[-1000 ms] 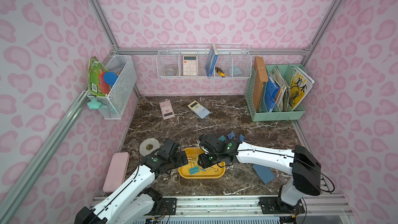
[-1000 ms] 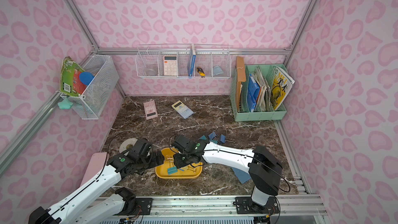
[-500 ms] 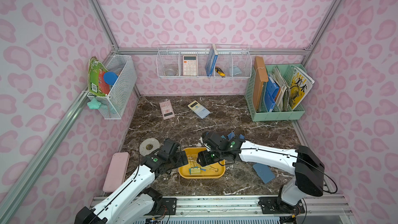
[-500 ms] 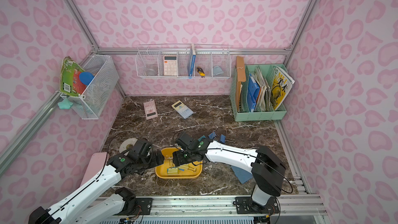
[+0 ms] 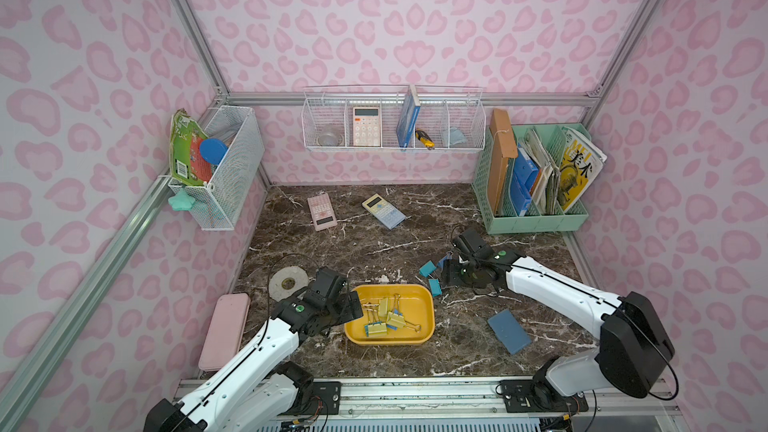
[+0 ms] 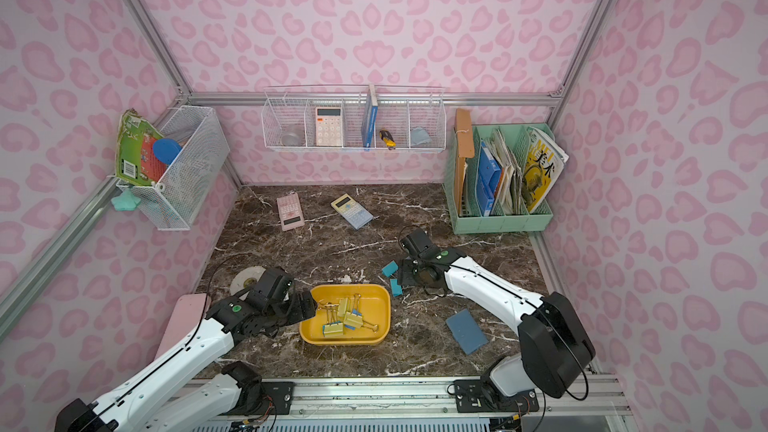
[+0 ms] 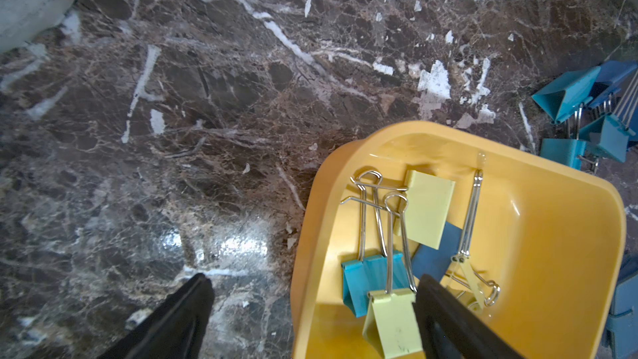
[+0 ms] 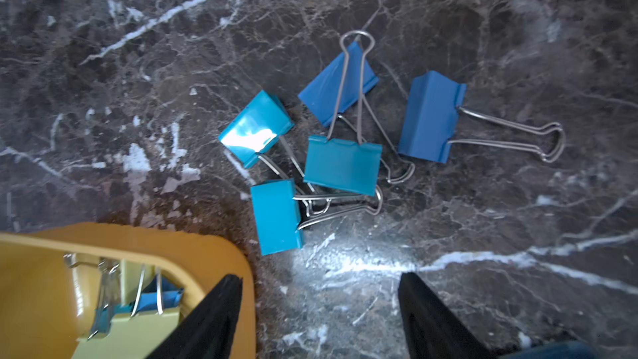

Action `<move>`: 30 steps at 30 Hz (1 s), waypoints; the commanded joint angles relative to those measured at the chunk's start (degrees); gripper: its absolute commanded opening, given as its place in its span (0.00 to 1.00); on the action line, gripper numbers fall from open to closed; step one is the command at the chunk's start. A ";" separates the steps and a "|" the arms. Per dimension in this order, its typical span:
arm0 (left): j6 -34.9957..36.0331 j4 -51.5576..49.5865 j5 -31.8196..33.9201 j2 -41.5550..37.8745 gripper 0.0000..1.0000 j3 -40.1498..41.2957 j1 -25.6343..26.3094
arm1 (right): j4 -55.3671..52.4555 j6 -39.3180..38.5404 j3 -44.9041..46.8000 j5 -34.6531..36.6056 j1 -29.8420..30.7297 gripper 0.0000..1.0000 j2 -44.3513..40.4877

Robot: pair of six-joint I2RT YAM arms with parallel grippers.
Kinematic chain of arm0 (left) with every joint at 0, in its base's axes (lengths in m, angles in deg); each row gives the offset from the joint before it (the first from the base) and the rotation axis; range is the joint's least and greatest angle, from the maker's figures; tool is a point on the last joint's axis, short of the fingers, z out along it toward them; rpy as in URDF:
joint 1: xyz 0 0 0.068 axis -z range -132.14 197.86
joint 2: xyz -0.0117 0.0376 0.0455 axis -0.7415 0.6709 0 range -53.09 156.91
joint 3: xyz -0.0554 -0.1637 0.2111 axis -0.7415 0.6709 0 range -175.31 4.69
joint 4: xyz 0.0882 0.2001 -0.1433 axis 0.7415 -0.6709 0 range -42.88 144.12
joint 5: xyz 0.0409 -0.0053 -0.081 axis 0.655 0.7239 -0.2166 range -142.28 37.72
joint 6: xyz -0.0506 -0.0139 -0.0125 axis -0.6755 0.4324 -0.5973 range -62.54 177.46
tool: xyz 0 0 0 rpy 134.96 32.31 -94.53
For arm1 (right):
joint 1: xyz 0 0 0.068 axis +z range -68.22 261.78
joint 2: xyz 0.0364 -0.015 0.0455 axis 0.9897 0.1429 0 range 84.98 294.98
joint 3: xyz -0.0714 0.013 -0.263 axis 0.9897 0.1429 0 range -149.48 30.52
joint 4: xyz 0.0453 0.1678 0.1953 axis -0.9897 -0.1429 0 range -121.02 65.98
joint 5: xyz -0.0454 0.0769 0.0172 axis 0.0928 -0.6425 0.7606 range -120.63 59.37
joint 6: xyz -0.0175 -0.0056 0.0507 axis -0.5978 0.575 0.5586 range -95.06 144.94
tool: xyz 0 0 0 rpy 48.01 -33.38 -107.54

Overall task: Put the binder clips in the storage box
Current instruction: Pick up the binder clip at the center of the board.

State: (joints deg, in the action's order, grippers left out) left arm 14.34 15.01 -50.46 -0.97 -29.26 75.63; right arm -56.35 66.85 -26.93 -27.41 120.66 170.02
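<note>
Next, the right gripper lowers until its open fingers straddle the middle teal clip's body [image 8: 342, 166] and closes, since it lies uncovered atop other clips' wire handles.
The yellow storage box [image 5: 417, 300] [image 6: 384, 303] lies near the table's front and holds several binder clips [image 5: 386, 317], pale yellow [image 7: 428, 207] and teal [image 7: 366, 274]. My left gripper [image 5: 350, 308] [image 7: 314, 279] is open at the box's left end, one finger over the inside and one outside above the table. Several teal [image 8: 341, 164] and blue [image 8: 429, 117] binder clips lie loose on the table just past the box's far right corner [image 5: 427, 269]. My right gripper [image 5: 451, 275] [image 8: 318, 277] hangs open and empty beside them, touching none.
A flat blue pad [image 5: 508, 331] lies right of the box. A tape roll [image 5: 286, 282] and a pink case [image 5: 224, 330] are at the left. Two calculators [image 5: 321, 211] [image 5: 383, 210] lie at the back. A green file organizer [image 5: 536, 218] stands back right, under my right arm's reach.
My right gripper has opened over the box, then drawn back to the right to the loose clips on the table. The left arm has stayed where it was.
</note>
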 commanded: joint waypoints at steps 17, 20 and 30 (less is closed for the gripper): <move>0.55 -0.09 -0.07 0.33 0.95 -0.41 0.00 | 5.71 -1.92 -4.91 -1.08 -3.49 0.76 14.22; 0.53 -0.09 -0.02 0.13 0.95 -0.33 0.00 | 5.25 -1.99 -5.12 -0.61 -3.53 0.76 15.54; 0.58 0.00 -0.07 0.04 0.95 -0.25 0.00 | 6.41 -1.66 -4.47 0.22 -3.45 0.75 16.64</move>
State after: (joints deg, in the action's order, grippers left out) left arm 14.34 15.01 -50.48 -0.95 -29.26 75.68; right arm -50.43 65.10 -31.06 -28.06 117.18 186.34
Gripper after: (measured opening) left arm 0.950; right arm 0.748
